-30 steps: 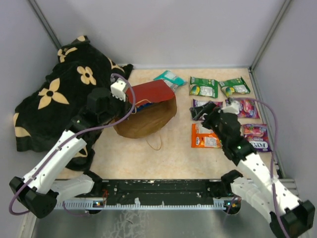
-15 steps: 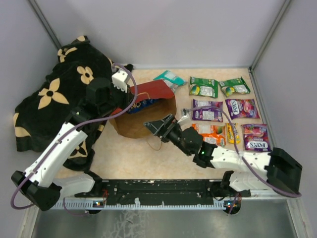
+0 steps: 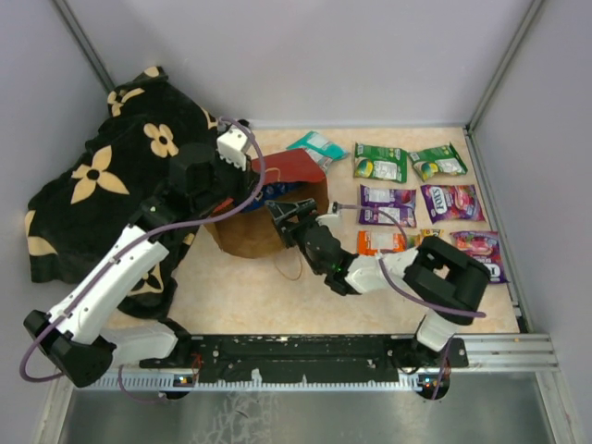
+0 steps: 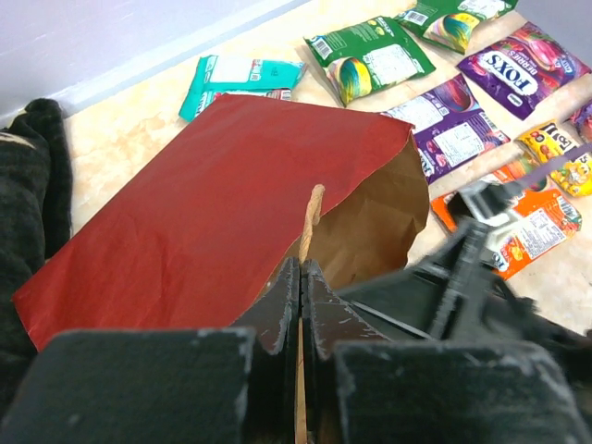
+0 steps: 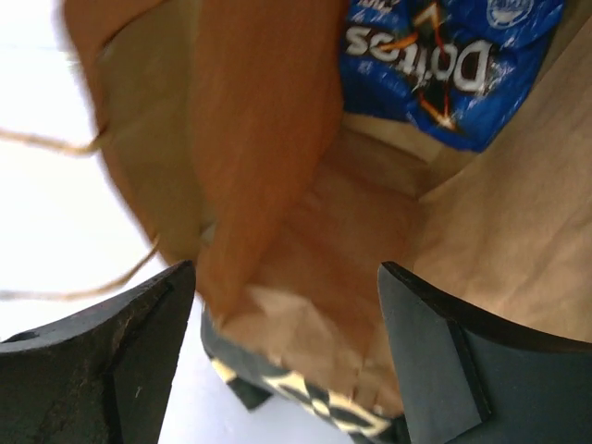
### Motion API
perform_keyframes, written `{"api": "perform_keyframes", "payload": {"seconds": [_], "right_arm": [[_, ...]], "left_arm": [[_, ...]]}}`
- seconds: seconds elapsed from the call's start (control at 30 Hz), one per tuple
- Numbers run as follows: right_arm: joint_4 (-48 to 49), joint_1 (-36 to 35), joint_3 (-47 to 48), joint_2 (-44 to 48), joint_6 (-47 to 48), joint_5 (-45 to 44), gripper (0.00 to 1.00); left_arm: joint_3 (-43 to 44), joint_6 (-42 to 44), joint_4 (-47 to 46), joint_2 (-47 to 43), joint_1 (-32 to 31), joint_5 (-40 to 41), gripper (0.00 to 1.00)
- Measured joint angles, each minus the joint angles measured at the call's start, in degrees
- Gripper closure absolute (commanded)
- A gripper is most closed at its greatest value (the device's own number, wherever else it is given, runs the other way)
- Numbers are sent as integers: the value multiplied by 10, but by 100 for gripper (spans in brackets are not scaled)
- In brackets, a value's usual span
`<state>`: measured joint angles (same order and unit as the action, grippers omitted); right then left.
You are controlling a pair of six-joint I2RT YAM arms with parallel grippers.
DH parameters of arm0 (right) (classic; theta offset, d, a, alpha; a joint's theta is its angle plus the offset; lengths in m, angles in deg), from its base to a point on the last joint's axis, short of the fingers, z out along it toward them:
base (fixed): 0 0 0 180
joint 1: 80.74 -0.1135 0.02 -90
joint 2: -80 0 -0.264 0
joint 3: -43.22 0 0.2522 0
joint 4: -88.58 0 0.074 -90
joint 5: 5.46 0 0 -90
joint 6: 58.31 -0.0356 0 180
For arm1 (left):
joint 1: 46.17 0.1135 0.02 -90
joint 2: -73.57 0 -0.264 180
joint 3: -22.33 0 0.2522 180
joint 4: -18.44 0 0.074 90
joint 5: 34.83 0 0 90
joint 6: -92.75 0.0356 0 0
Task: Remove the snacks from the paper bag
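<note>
My right gripper pushes away from my base next, deeper through the red paper bag's opening, onto the blue Doritos bag's near corner (image 3: 274,192) (image 5: 466,127).
The red paper bag (image 3: 289,171) lies on its side, its mouth facing the front. My left gripper (image 3: 242,196) is shut on the bag's cord handle (image 4: 313,208) and holds the mouth open. My right gripper (image 3: 285,215) is open at the mouth, its fingers spread inside the brown kraft interior (image 5: 305,231). The blue Doritos bag (image 5: 444,65) lies deeper inside, beyond the fingers, untouched; it also shows in the top view (image 3: 273,191). Teal (image 3: 316,145), green (image 3: 380,163), purple (image 3: 387,205), orange (image 3: 384,242) and pink-red (image 3: 481,245) packets lie on the table right of the bag.
A black flower-patterned blanket (image 3: 102,176) is heaped at the left, under the bag's rear. A second green packet (image 3: 438,162) and a purple Fox's packet (image 3: 451,201) lie at the right. A cord handle (image 3: 291,270) trails on the table. Walls close the back and sides.
My right arm has swung left from over the packets to the bag, and its open gripper has gone into the mouth. My left gripper has shifted right a little while still holding the cord handle.
</note>
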<state>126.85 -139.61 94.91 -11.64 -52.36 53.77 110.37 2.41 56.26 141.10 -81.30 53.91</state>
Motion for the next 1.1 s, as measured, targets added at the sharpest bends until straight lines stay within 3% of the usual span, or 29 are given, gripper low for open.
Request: {"api": "perform_keyframes", "payload": {"seconds": [0.27, 0.4, 0.7, 0.87, 1.1], "right_arm": [[-132, 33, 145, -143, -90, 5, 4], [-230, 37, 240, -210, -123, 15, 6], [-344, 57, 370, -325, -179, 44, 8], [-407, 71, 455, -365, -200, 56, 18], [-326, 98, 482, -421, -207, 77, 38]], "left_arm": [[-6, 13, -26, 19, -64, 69, 100], [-5, 23, -30, 40, -92, 92, 100], [-6, 26, -35, 62, -111, 102, 100], [-32, 25, -60, 41, -112, 101, 100], [-78, 29, -88, 20, -111, 96, 100]]}}
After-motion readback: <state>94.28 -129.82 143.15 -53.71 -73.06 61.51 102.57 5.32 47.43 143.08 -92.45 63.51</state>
